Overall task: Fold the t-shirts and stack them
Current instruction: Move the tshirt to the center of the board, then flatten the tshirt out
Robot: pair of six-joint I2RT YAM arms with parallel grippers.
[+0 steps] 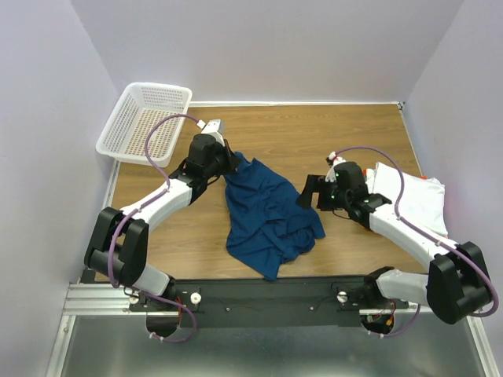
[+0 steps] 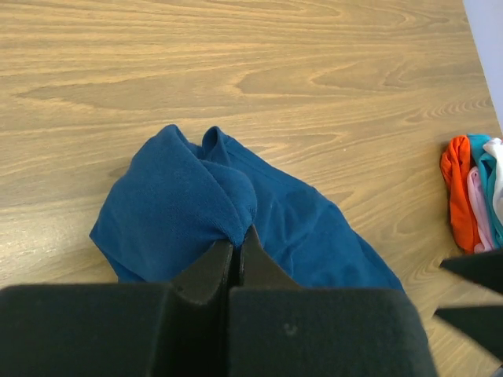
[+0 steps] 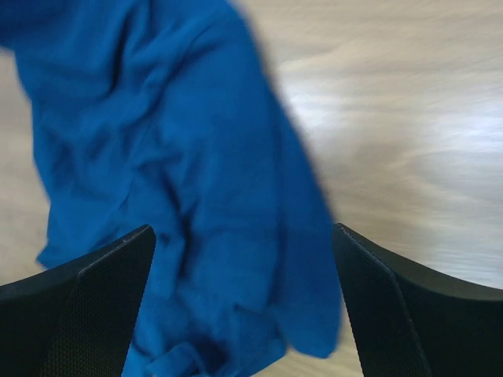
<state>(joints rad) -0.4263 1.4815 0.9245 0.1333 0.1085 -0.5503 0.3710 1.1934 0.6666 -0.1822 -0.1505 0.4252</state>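
Observation:
My right gripper comes down to the tee's free corner on the stack's side next and closes on the folded edge there.
A dark teal-blue tee lies crumpled in the middle of the wooden table, print hidden. My left gripper is shut on its far upper corner; in the left wrist view the cloth bunches between the closed fingers. My right gripper is open just right of the tee; in the right wrist view the blue cloth lies below and between its spread fingers. A stack of folded tees, white on top, sits at the right; its orange, pink and white edges show in the left wrist view.
A white plastic mesh basket stands tilted at the table's far left corner. The walls close in on three sides. The arms' mounting rail runs along the near edge.

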